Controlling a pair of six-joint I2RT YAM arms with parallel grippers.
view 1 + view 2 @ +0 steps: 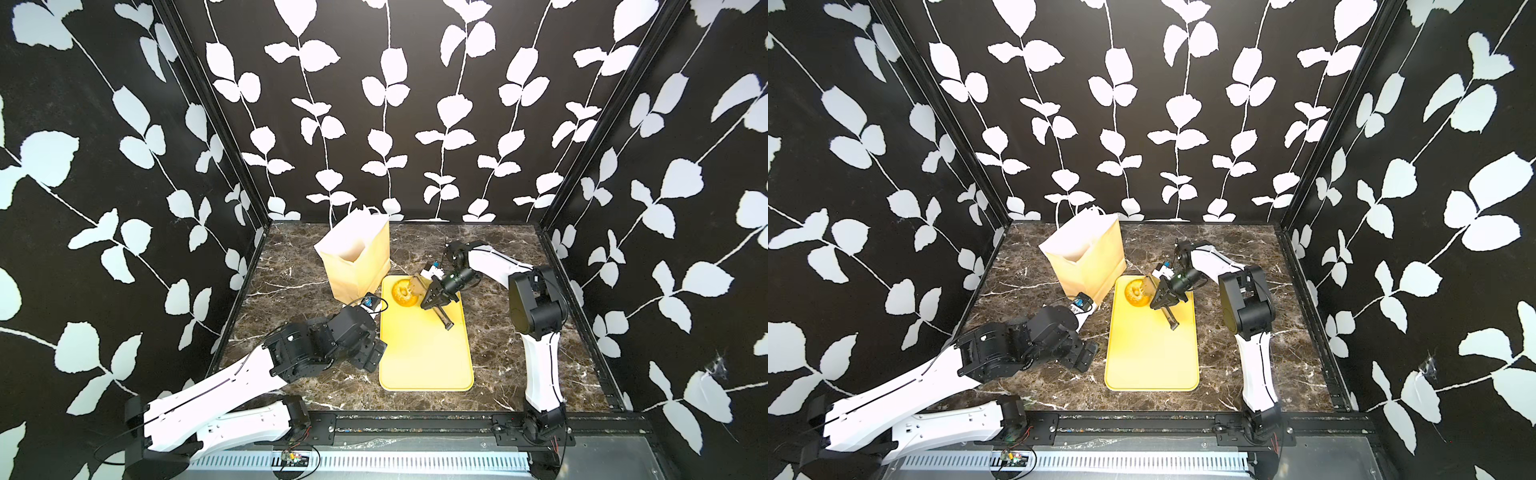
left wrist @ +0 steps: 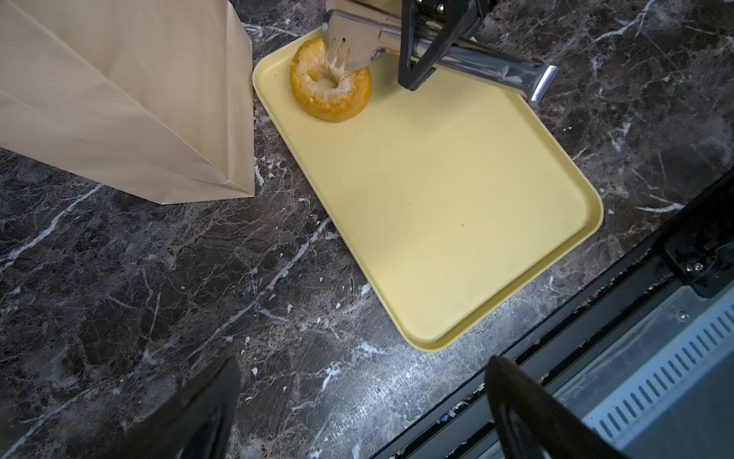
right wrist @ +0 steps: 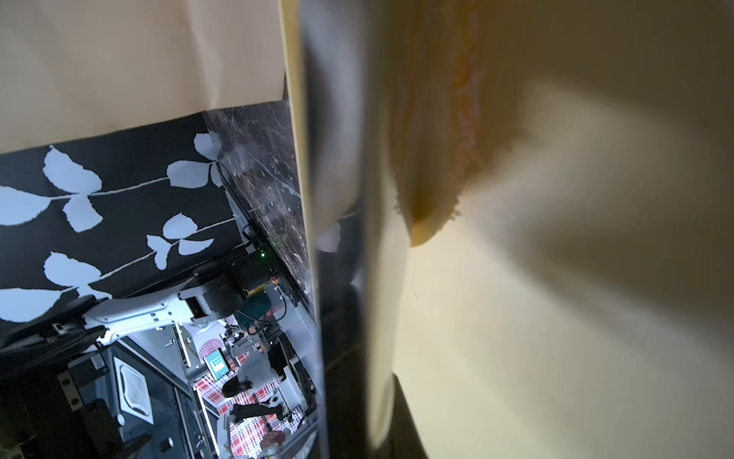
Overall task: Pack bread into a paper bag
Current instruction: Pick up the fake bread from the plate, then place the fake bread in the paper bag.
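Observation:
My right gripper raises the tongs with the bagel over the paper bag's opening (image 1: 352, 240) and releases just the bagel next, since that opening stands higher than my gripper and beyond the bagel.
One piece of bread, a golden bagel (image 1: 403, 292) (image 1: 1137, 293) (image 2: 329, 85), lies at the far left corner of the yellow tray (image 1: 424, 353) (image 1: 1150, 353) (image 2: 437, 198). My right gripper (image 1: 432, 299) (image 1: 1163, 299) (image 3: 373, 397) is shut on metal tongs (image 1: 444, 316) (image 2: 476, 63). The tongs' forked blade rests on the bagel's right side, beside its hole. Close up, the bagel (image 3: 449, 139) shows blurred between the tong blades. The tan paper bag (image 1: 357, 257) (image 1: 1086, 257) (image 2: 119, 99) stands upright just left of the tray, mouth open. My left gripper (image 1: 368, 353) (image 1: 1084, 357) (image 2: 363, 397) is open and holds nothing, over the marble left of the tray.
Apart from the bagel, the tray holds nothing. Dark marble tabletop (image 1: 498, 332) surrounds the tray and bag. A black rail (image 1: 415, 424) runs along the front edge. Patterned walls enclose the left, back and right sides.

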